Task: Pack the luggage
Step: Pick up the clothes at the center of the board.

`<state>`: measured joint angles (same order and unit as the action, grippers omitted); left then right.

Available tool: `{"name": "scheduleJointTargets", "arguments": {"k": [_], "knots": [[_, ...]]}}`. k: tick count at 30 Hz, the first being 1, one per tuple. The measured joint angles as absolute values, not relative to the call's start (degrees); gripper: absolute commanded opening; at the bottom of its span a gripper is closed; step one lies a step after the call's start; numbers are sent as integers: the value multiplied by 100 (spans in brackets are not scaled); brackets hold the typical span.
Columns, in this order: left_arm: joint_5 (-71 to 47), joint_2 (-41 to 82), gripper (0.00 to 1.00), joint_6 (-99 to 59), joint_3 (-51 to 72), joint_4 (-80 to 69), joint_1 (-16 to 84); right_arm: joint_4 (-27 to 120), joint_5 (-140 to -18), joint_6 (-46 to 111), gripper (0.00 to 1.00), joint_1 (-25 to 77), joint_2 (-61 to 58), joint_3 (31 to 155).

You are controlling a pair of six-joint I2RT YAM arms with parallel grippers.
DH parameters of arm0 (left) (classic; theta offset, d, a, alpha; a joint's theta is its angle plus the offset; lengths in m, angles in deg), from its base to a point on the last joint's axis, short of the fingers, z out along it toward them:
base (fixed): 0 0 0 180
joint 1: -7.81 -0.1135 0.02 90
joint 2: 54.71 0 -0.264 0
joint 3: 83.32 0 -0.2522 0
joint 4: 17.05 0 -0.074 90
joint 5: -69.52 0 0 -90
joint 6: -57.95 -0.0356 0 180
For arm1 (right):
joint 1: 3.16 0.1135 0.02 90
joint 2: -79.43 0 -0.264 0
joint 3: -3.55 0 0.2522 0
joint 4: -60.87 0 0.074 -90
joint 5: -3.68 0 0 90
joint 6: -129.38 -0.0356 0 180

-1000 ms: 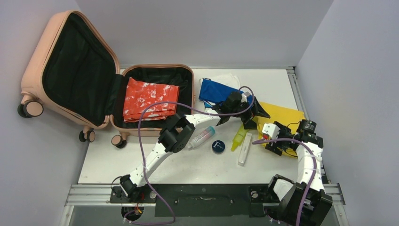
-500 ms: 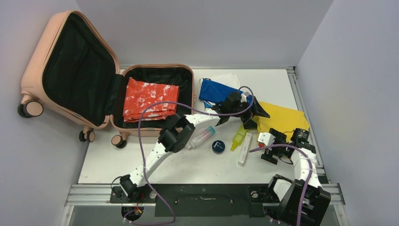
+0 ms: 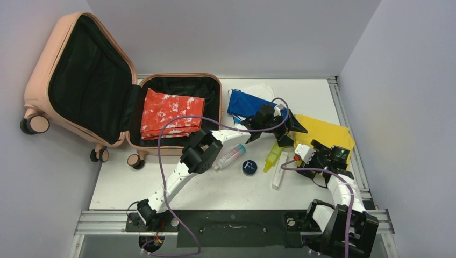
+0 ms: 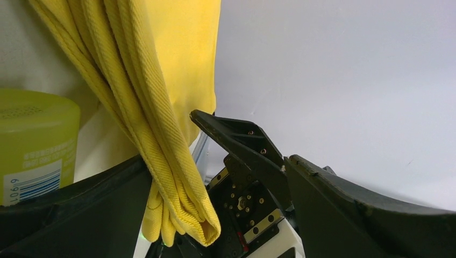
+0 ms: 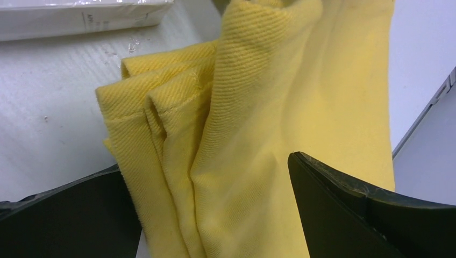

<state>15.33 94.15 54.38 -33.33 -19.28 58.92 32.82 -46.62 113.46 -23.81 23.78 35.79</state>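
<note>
My left gripper stays at the yellow cloth's folded edge (image 3: 296, 138) (image 4: 173, 180) and closes its fingers there next, since those folds already hang between the two open fingers.
The luggage (image 3: 37, 80), a salmon-pink suitcase, lies open at the left with its lid up. A folded red-and-white cloth (image 3: 171, 114) is in its black-lined base. A folded yellow cloth (image 3: 325, 134) lies at the right of the table. My left gripper (image 3: 293, 136) is open at that cloth's left edge. In the left wrist view the cloth's (image 4: 156, 86) folds hang between the wide jaws of the left gripper (image 4: 215, 177). My right gripper (image 3: 313, 159) is open at the cloth's near edge. In its wrist view the cloth (image 5: 258, 107) fills the gap of the right gripper (image 5: 204, 164).
A blue pouch (image 3: 247, 105) and a white cloth (image 3: 259, 90) lie behind the left gripper. A clear tube bottle (image 3: 230, 157), a round dark tin (image 3: 249, 167), a green bottle (image 3: 273, 156) and a white box (image 3: 279, 169) lie mid-table. A metal rail (image 3: 344, 115) edges the right side.
My right gripper has opened wide and its wrist has shifted a little left, toward the yellow cloth's near edge. The left arm has not moved.
</note>
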Motion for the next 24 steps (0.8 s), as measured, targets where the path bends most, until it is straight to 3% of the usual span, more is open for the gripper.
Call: {"name": "scheduleJointTargets", "arguments": {"k": [1, 3, 4, 6, 24], "knots": [[1531, 9415, 96, 5440, -3333, -1937, 5890, 3396, -4707, 11269, 95, -2339, 2378, 3538], [1531, 9415, 96, 5455, -3331, -1939, 5875, 3604, -4801, 11141, 61, -2215, 2378, 3481], [1531, 9419, 96, 5462, -3331, -1941, 5868, 3674, -4852, 11106, 38, -2136, 2378, 3461], [1529, 9426, 96, 5477, -3331, -1961, 5855, 3696, -4937, 11073, 8, -1981, 2378, 3437], [1595, 9478, 96, 5471, -3338, -2020, 5779, 2636, -4716, 10719, 5, -2051, 2349, 4279]]}}
